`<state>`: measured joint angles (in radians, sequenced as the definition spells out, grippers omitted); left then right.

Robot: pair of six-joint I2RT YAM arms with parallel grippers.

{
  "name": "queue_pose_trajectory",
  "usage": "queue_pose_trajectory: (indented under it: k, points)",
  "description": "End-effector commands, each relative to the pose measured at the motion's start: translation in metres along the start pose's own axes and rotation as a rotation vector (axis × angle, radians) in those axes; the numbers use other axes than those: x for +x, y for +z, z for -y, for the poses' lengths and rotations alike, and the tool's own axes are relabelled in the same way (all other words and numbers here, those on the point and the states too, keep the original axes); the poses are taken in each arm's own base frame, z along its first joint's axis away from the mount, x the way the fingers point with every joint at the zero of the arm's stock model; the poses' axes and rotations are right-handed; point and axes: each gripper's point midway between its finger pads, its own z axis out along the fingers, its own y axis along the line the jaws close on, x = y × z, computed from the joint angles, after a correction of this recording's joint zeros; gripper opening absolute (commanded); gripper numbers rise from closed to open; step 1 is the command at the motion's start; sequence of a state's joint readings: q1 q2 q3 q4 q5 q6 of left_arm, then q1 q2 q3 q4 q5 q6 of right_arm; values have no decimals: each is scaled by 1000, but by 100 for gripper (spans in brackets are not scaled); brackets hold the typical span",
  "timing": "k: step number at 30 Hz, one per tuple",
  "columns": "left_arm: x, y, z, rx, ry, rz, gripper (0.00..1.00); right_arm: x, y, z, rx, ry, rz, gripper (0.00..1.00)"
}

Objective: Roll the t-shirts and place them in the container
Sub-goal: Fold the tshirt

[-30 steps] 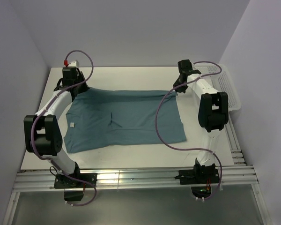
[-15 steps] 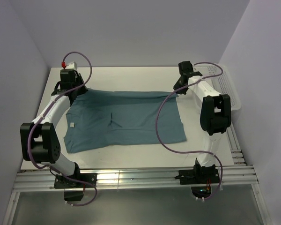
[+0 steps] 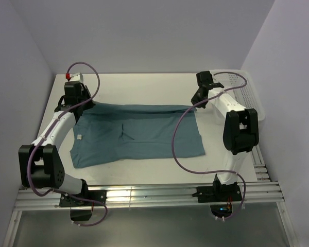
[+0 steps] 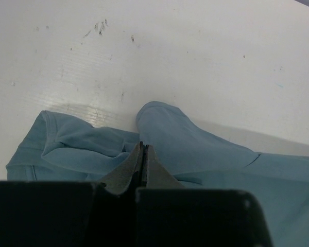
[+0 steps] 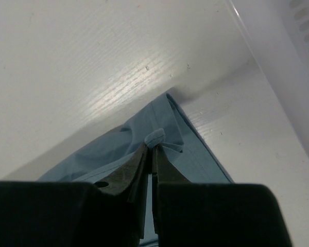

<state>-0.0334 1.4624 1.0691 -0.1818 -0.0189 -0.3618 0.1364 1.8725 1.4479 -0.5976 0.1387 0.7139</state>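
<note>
The t-shirt's flat part (image 3: 190, 123) (image 5: 194, 165) lies below my right gripper, toward my base, so next my right gripper will move back and down and let go of the pinched hem there.
The teal-blue t-shirt (image 3: 139, 134) lies spread on the white table (image 3: 139, 85), with its far edge raised into a dark fold. My left gripper (image 3: 76, 103) is at the shirt's far left corner. In the left wrist view this gripper (image 4: 143, 146) is shut, with the t-shirt (image 4: 185, 144) bunched up around its tips. My right gripper (image 3: 196, 99) is at the far right corner. In the right wrist view it (image 5: 153, 146) pinches a small tuck of the t-shirt's (image 5: 159, 121) hem between its fingertips.
A white mesh basket (image 3: 250, 95) stands against the right wall beside the right arm; its rim (image 5: 304, 31) shows in the right wrist view. Purple cables loop over both arms and across the shirt's right part. Metal rails run along the table's near edge.
Both arms have drawn back toward the near side and their wrists have risen. The shirt's far edge has come up off the table and shifted slightly toward the near side, forming a fold.
</note>
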Motion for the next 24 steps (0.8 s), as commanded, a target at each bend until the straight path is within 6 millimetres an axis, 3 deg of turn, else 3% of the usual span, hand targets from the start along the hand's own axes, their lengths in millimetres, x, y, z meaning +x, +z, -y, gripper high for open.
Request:
queue_pose_trajectory:
  k: [1,12,16,24]
  points:
    - [-23,-17,5,9,-5,88,0,-13,-22,-3,-20,9,70,0]
    - [-8,-35,5,38,-11,74,0,-5,-37,8,2,-22,79,0]
    - [12,-38,3,46,-25,35,0,3,-37,14,15,-26,63,0]
    - [24,-49,1,52,-14,19,0,21,-42,25,31,-24,38,0]
